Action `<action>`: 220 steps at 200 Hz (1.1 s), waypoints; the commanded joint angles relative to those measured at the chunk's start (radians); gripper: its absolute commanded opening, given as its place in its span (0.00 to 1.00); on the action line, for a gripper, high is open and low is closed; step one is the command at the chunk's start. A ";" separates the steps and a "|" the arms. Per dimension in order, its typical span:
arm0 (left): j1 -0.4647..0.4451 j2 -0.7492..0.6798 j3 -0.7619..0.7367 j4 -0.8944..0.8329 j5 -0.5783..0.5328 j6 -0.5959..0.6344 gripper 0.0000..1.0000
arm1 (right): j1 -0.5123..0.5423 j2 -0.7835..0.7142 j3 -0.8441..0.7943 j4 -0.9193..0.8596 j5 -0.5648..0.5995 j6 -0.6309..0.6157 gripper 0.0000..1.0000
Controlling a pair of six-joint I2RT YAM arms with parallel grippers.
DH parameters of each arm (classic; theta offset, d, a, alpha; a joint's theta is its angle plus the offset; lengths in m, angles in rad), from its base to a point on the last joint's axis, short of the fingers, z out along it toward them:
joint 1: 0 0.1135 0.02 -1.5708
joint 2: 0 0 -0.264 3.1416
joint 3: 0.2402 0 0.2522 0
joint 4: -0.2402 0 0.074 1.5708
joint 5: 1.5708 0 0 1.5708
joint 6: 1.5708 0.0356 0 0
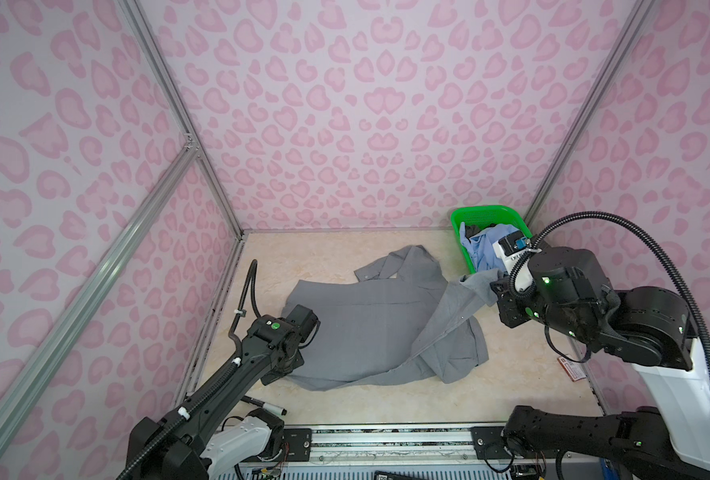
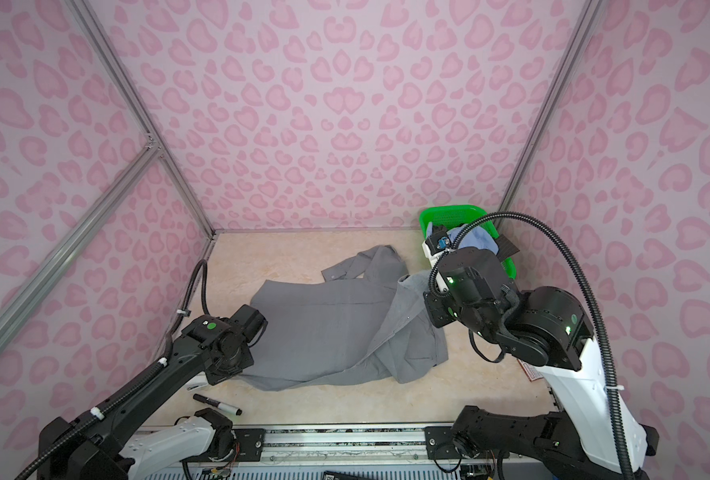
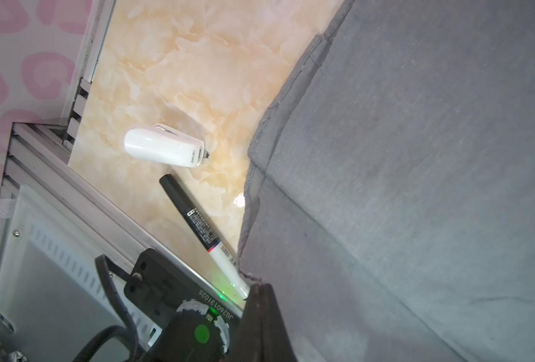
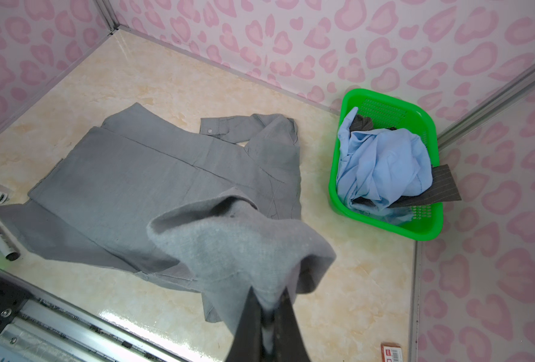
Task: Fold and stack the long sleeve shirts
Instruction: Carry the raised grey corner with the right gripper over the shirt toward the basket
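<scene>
The sleeve lies flat, outward and below, so my right gripper will next carry the still lifted fold outward over the bent cuffed sleeve (image 1: 426, 267) (image 4: 278, 150), lower and release it.
The grey long sleeve shirt (image 1: 369, 328) (image 2: 328, 328) lies spread on the table, collar end toward the right and one cuffed sleeve toward the back. My left gripper (image 1: 279, 376) (image 3: 261, 286) sits at the shirt's front left corner, fingers together on the frayed hem (image 3: 250, 275). At the shirt's right side, my right gripper (image 1: 495, 291) (image 4: 269, 294) is shut on a bunched fold of it (image 4: 238, 238). That fold is lifted off the table. A light blue shirt (image 4: 385, 160) and a dark charcoal striped one (image 4: 444, 185) are piled in the green basket (image 4: 385, 219).
The green basket (image 1: 486, 212) stands in the back right corner. A black and white marker (image 3: 197, 219) (image 2: 216, 405) and a small white device (image 3: 162, 147) lie near the front left edge. A red label card (image 1: 569, 368) lies at the right edge. Patterned walls close in three sides.
</scene>
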 commanded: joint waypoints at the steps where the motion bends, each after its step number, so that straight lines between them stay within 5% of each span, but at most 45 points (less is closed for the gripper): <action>1: 0.027 0.058 0.010 0.059 -0.010 0.047 0.00 | -0.028 0.015 -0.003 0.074 0.011 -0.054 0.00; 69: 0.092 0.222 0.081 0.142 -0.056 0.126 0.00 | -0.197 0.093 -0.063 0.229 -0.146 -0.122 0.00; 220: 0.147 0.414 0.095 0.256 -0.060 0.201 0.01 | -0.246 0.368 -0.028 0.309 0.108 -0.137 0.00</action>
